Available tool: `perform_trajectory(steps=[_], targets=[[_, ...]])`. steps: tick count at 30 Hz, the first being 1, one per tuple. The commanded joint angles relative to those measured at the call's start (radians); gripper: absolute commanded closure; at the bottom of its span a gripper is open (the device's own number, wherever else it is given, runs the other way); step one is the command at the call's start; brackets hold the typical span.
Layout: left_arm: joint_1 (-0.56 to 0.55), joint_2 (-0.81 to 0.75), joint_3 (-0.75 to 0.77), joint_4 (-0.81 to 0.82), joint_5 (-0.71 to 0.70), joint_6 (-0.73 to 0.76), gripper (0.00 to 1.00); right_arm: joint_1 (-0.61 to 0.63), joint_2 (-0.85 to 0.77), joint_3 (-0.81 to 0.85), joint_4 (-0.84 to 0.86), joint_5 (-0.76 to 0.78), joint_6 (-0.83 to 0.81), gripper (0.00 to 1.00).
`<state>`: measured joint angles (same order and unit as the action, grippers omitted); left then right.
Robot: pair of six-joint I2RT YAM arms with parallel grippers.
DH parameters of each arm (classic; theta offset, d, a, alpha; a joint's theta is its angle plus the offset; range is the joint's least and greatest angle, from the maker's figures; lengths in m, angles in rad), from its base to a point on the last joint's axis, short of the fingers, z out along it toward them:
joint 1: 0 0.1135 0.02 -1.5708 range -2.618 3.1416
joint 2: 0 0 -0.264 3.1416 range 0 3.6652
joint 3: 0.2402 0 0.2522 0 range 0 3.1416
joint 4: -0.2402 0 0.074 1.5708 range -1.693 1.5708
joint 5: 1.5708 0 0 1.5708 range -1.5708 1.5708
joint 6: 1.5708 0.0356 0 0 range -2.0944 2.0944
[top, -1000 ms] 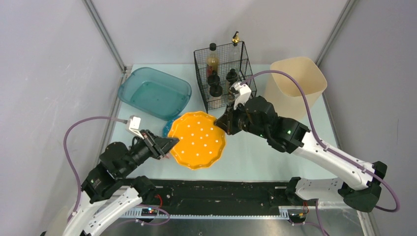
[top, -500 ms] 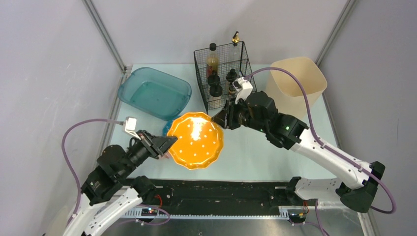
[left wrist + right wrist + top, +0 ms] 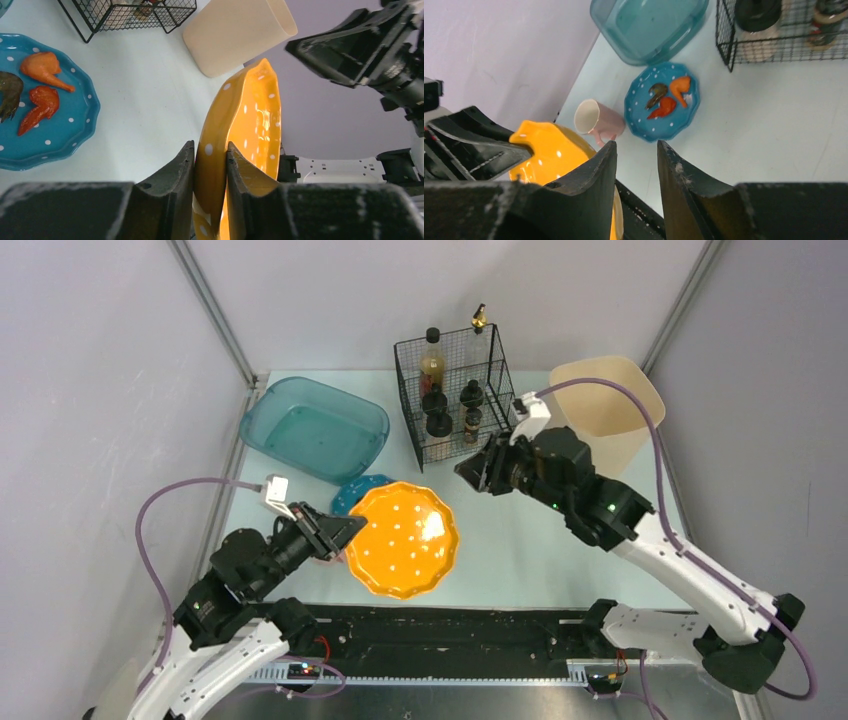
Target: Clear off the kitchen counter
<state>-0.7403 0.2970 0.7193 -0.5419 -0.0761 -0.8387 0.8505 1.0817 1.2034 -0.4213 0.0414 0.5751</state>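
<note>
I should next move my left gripper outward and lower the orange plate to the open, empty teal tub's bottom for release.
My left gripper is shut on the rim of an orange dotted plate and holds it above the pale mint-blue kitchen counter. In the left wrist view the plate's edge stands between the fingers. My right gripper is open and empty, raised near the wire basket, apart from the plate. A blue dotted plate with food scraps and a pink cup sit on the counter left of centre; the blue plate also shows in the left wrist view.
A teal plastic tub stands at the back left. A black wire basket with bottles stands at the back centre. A cream bin stands at the back right. A black rail runs along the front edge.
My right gripper let go of the orange plate and drew back up to the right. The left gripper keeps the plate, now uncovering more of the blue plate behind it.
</note>
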Motion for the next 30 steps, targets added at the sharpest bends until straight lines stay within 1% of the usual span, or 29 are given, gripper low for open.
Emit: perform_trajectory(steps=[1, 5, 8, 9, 10, 11, 14, 16, 17, 18, 19, 20, 21, 24, 27, 30], targets=[[0.01, 0.021, 0.035, 0.19, -0.029, -0.065, 1.0, -0.008, -0.095, 0.0, -0.014, 0.105, -0.018, 0.6], [0.049, 0.068, 0.039, 0.211, -0.017, -0.072, 1.0, -0.015, -0.169, -0.052, -0.021, 0.144, -0.019, 0.6], [0.108, 0.104, 0.027, 0.242, 0.043, -0.089, 1.0, -0.018, -0.209, -0.091, -0.032, 0.155, -0.009, 0.6], [0.151, 0.121, 0.023, 0.253, 0.056, -0.102, 1.0, -0.018, -0.227, -0.098, -0.038, 0.161, -0.007, 0.6], [0.176, 0.13, 0.015, 0.272, 0.104, -0.108, 1.0, -0.018, -0.236, -0.111, -0.041, 0.166, -0.006, 0.6], [0.229, 0.148, 0.011, 0.291, 0.125, -0.118, 1.0, -0.018, -0.254, -0.118, -0.047, 0.173, -0.005, 0.6], [0.339, 0.19, 0.001, 0.326, 0.214, -0.123, 1.0, -0.016, -0.291, -0.16, -0.056, 0.179, 0.0, 0.6], [0.447, 0.225, -0.006, 0.363, 0.272, -0.131, 1.0, -0.014, -0.315, -0.184, -0.067, 0.18, 0.008, 0.6], [0.476, 0.248, -0.011, 0.396, 0.313, -0.14, 1.0, -0.013, -0.32, -0.199, -0.072, 0.177, 0.012, 0.6], [0.535, 0.274, -0.016, 0.417, 0.333, -0.156, 1.0, -0.008, -0.332, -0.208, -0.074, 0.174, 0.017, 0.6], [0.564, 0.29, -0.02, 0.452, 0.371, -0.165, 1.0, -0.001, -0.339, -0.224, -0.075, 0.172, 0.019, 0.61], [0.619, 0.321, -0.021, 0.467, 0.386, -0.175, 1.0, 0.001, -0.349, -0.232, -0.076, 0.17, 0.024, 0.61], [0.644, 0.341, -0.017, 0.496, 0.412, -0.178, 1.0, 0.009, -0.355, -0.245, -0.076, 0.17, 0.026, 0.61], [0.76, 0.442, 0.003, 0.568, 0.448, -0.196, 1.0, 0.025, -0.376, -0.267, -0.078, 0.171, 0.031, 0.61], [0.828, 0.532, 0.038, 0.6, 0.437, -0.184, 1.0, 0.047, -0.395, -0.284, -0.076, 0.171, 0.036, 0.61], [0.863, 0.6, 0.108, 0.605, 0.408, -0.174, 1.0, 0.067, -0.402, -0.3, -0.074, 0.168, 0.039, 0.61]])
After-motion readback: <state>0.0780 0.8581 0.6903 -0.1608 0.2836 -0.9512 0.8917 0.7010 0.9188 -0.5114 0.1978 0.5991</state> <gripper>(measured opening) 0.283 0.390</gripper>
